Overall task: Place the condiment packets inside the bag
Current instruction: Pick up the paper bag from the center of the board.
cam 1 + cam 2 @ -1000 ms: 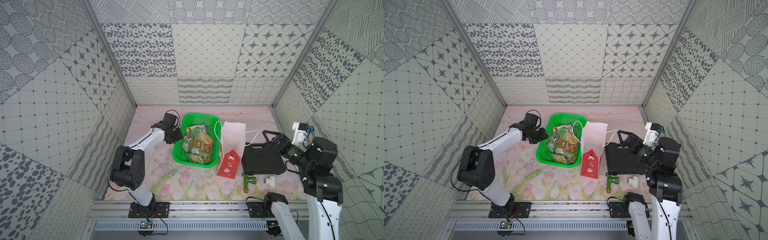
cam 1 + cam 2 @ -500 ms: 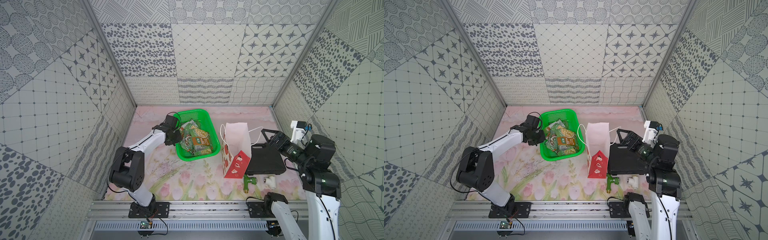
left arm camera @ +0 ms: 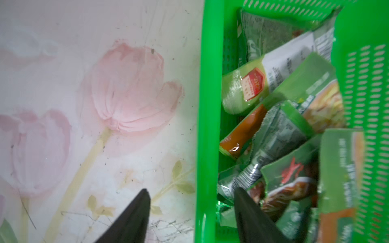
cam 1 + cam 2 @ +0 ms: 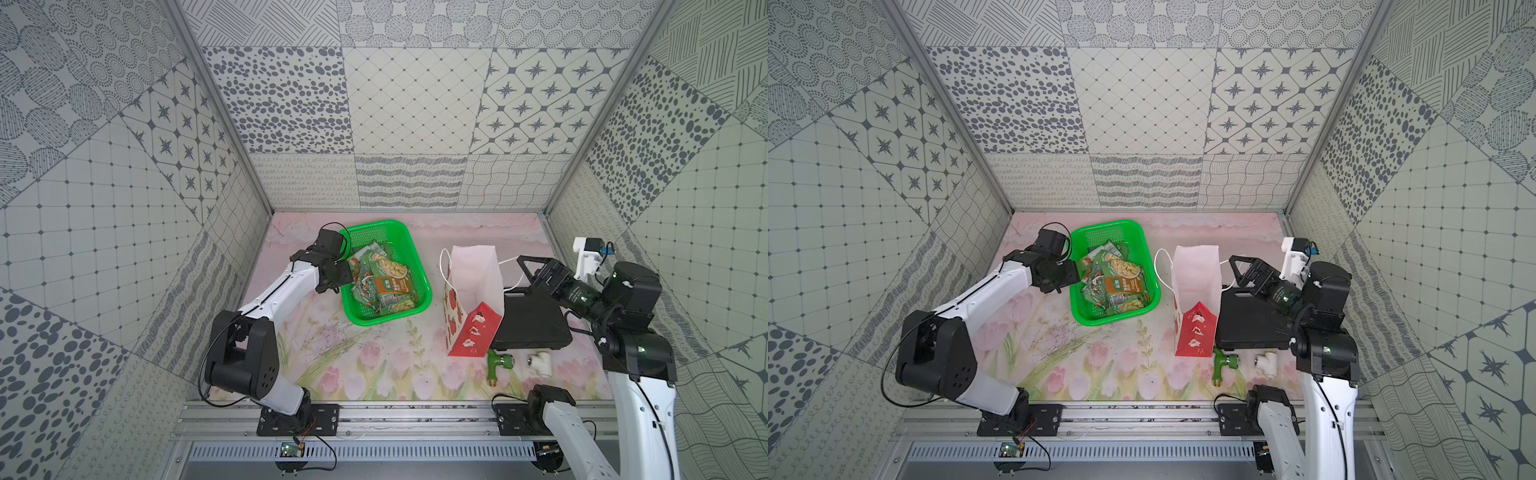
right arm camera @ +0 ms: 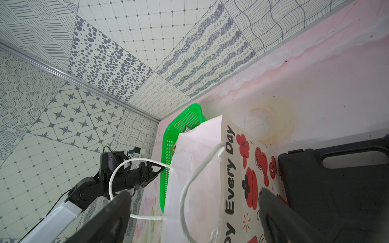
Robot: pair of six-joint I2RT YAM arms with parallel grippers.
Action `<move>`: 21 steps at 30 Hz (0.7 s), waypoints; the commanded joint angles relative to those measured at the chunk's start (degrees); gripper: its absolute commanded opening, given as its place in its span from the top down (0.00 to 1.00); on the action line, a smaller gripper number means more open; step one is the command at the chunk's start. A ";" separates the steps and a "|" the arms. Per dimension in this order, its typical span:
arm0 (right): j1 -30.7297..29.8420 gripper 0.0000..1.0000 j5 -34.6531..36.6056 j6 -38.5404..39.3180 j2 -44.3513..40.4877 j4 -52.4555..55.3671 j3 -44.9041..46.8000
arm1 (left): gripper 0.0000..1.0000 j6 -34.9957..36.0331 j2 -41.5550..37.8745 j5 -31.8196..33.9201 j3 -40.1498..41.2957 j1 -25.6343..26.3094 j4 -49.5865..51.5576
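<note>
I should turn my right gripper a little and move it gently toward the bag onto the white cord handle's bend [image 4: 521, 277] [image 5: 183, 202], because that loop is already between its fingers.
Several green and orange condiment packets [image 4: 384, 282] [image 4: 1117, 284] [image 3: 284, 117] lie heaped in a green mesh basket [image 4: 386, 320] [image 4: 1113, 321] [image 3: 207, 126]. My left gripper [image 4: 338, 272] [image 4: 1073, 270] [image 3: 190, 190] is open astride the basket's left rim, one finger over the table and one over the packets, holding nothing. The bag [image 4: 473, 274] [image 4: 1196, 274] [image 5: 195, 168] stands upright to the right of the basket, mouth open, white inside. My right gripper [image 4: 528, 266] [image 4: 1239, 266] [image 5: 193, 192] hangs open beside the bag's right side, with a white cord handle [image 5: 189, 185] between its fingers but untouched.
A black plastic case [image 4: 528, 320] [image 4: 1250, 320] [image 5: 336, 189] lies flat against the bag's right side, under my right arm. A green tap fitting [image 4: 496, 365] and a white pipe fitting [image 4: 540, 360] lie in front of the case. Patterned walls enclose the table.
The green basket has slid left and turned, so a gap has opened between it and the bag. The bag sits slightly further right. My left jaws have spread apart at the rim.
</note>
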State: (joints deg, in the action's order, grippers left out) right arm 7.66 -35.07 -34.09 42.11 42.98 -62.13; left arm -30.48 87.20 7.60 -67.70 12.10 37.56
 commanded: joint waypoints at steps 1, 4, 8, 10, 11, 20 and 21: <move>-3.00 0.06 2.56 2.22 1.67 -2.03 -0.19 | 0.19 -0.92 -7.44 2.80 -3.92 3.06 6.23; -7.53 0.07 7.85 3.33 3.33 -0.98 -1.01 | 0.09 -1.91 -13.24 -2.57 -6.10 5.82 5.37; -13.76 0.10 17.83 4.70 5.64 1.10 -2.67 | 0.00 -3.91 -18.19 -13.46 -8.75 9.84 1.88; -15.89 0.12 22.13 5.24 6.35 2.34 -3.53 | 0.01 -5.06 -19.02 -18.35 -10.42 11.52 0.49; -16.63 0.13 24.02 5.56 6.72 2.96 -4.01 | 0.01 -5.56 -19.20 -20.29 -11.25 12.93 -0.16; -17.16 0.21 31.31 7.14 8.07 7.24 -9.00 | 0.01 -6.61 -14.63 -23.45 -19.14 25.20 -2.84; -17.15 0.23 31.21 7.15 8.28 7.44 -9.34 | 0.00 -6.58 -13.53 -23.96 -20.01 25.93 -2.66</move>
State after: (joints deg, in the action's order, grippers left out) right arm -9.30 -7.25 -28.42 49.95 49.93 -68.77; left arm -35.77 70.26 -9.54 -83.07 32.56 37.82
